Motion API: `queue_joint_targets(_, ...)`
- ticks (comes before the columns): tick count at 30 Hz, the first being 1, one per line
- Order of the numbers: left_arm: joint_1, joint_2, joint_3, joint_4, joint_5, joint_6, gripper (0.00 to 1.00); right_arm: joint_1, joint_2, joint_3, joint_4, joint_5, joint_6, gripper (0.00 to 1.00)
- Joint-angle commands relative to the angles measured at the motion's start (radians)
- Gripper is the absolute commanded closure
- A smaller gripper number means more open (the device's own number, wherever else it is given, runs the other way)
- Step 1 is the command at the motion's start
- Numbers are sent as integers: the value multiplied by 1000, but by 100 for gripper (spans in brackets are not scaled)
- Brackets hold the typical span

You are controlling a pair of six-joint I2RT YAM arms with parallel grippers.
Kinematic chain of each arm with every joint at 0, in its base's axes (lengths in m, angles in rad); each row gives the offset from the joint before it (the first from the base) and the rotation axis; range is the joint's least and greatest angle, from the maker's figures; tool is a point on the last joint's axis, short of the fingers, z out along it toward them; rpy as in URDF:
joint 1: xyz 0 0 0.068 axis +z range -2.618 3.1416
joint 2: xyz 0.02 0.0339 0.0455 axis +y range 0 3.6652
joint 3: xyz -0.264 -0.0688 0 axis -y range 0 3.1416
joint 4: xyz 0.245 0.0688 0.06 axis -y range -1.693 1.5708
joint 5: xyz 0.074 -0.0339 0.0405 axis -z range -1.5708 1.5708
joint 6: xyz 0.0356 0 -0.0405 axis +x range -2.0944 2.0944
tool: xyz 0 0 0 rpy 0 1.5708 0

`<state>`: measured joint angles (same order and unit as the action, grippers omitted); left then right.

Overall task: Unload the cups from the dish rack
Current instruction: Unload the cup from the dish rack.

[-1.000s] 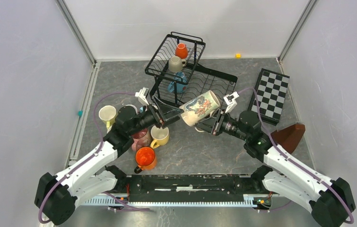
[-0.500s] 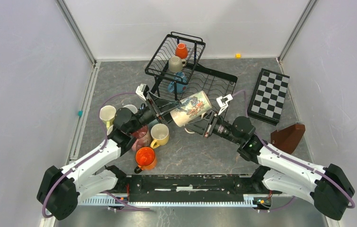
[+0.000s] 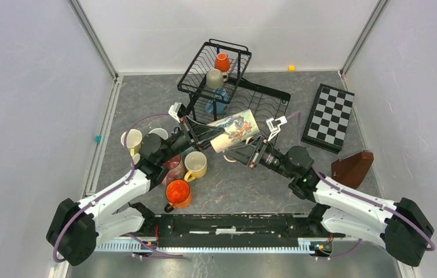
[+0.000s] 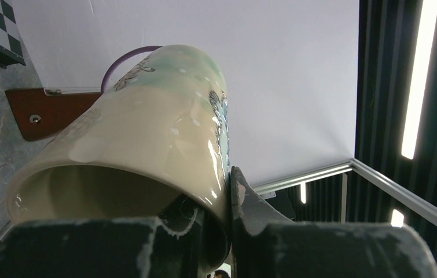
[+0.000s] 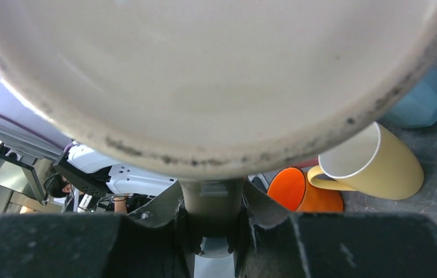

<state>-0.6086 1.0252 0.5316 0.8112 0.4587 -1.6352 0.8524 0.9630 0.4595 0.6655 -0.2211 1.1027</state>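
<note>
The large cup is hanging tilted, so my left gripper needs to turn downward next and lower it back to the bare tabletop (image 3: 219,178) beside the yellow cup for the release.
A large cream cup with a blue-green pattern (image 3: 233,129) hangs tilted in the air in front of the black wire dish rack (image 3: 265,99). My left gripper (image 3: 207,139) is shut on its rim (image 4: 227,185), one finger inside the mouth and one outside. My right gripper (image 3: 242,152) is shut on the cup's handle (image 5: 213,200), under the cup's base (image 5: 216,75). In the rack's upper basket sit an orange cup (image 3: 222,61) and a beige cup (image 3: 214,78). A blue cup (image 3: 216,104) is lower in the rack.
On the table left of the held cup stand a yellow cup (image 3: 195,165), an orange cup (image 3: 178,193), a pink cup (image 3: 172,169), a cream cup (image 3: 132,141) and a white cup (image 3: 159,134). A checkered board (image 3: 327,117) and a brown wedge (image 3: 352,167) lie at the right.
My left gripper has closed on the patterned cup's rim. The right arm has carried the cup leftward and a little higher toward the left arm.
</note>
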Motion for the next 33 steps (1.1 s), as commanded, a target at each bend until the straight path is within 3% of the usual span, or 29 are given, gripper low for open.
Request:
queue_joint_targets(1,-2,1,34,-7,33,1,98,2,-45,17,96,32,-75,100)
queue_joint_targets(4,-2,-10,53,-45,29,30,98,3,-60,44,1,44,-122,98)
queue_joint_targets(5,-2,-14,64,-57,32,42,98,3,-69,54,-31,49,-142,92)
queue_joint_targets(6,-2,-19,74,-77,34,57,98,4,-75,65,-75,54,-166,83)
queue_joint_targets(11,-2,-56,151,-219,39,162,98,4,-133,117,-312,116,-287,20)
queue_joint_targets(13,-2,-65,172,-266,37,196,98,4,-153,142,-408,144,-338,3)
queue_joint_targets(19,-2,-90,223,-420,47,292,98,4,-261,145,-620,299,-417,2)
queue_joint_targets(29,-25,-76,435,-1062,34,675,98,-3,-322,250,-985,599,-518,2)
queue_joint_targets(33,-79,-46,485,-1211,-28,785,98,-30,-283,312,-1064,659,-573,2)
